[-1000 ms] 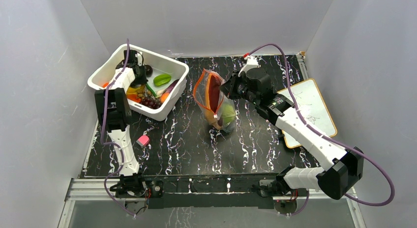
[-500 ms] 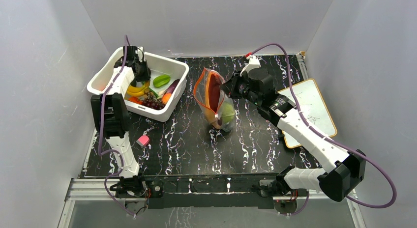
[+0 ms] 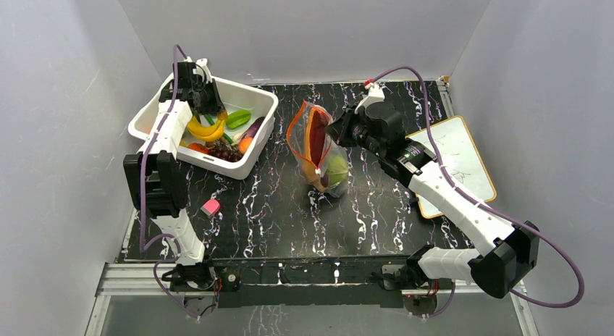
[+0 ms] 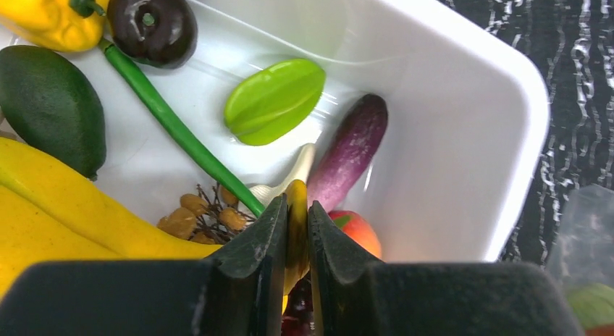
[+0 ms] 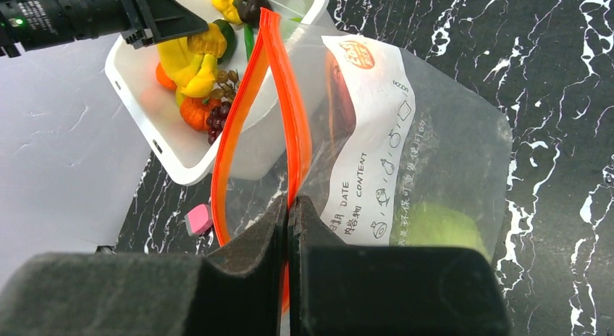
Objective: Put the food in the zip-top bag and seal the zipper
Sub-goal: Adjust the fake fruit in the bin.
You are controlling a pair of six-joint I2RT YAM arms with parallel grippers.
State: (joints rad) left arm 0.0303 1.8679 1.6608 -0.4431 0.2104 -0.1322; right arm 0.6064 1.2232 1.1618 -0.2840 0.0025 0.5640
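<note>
Next, my left gripper lowers into the white bin and releases the banana bunch's end beside the green star fruit, as the bin's bottom lies below the gripper.
My left gripper (image 4: 296,206) is shut on the end of a yellow banana bunch (image 3: 205,127), which hangs above the white bin (image 3: 253,144). More food lies in the bin: a green star fruit (image 4: 274,101), a purple eggplant (image 4: 351,151), a dark plum (image 4: 152,24) and an avocado (image 4: 51,108). My right gripper (image 5: 289,203) is shut on the red-orange zipper (image 5: 289,111) and holds the zip-top bag (image 3: 318,144) upright with its mouth open. A pale-green cabbage (image 5: 442,231) and a dark red eggplant (image 3: 316,137) show inside the bag.
A small pink block (image 3: 211,207) lies on the black marbled table in front of the bin. A whiteboard (image 3: 456,162) lies at the right edge under my right arm. Grey walls close in the left, back and right sides.
My left gripper has risen out of the bin toward its back rim, lifting the banana bunch with it. The right gripper and the bag have barely moved.
</note>
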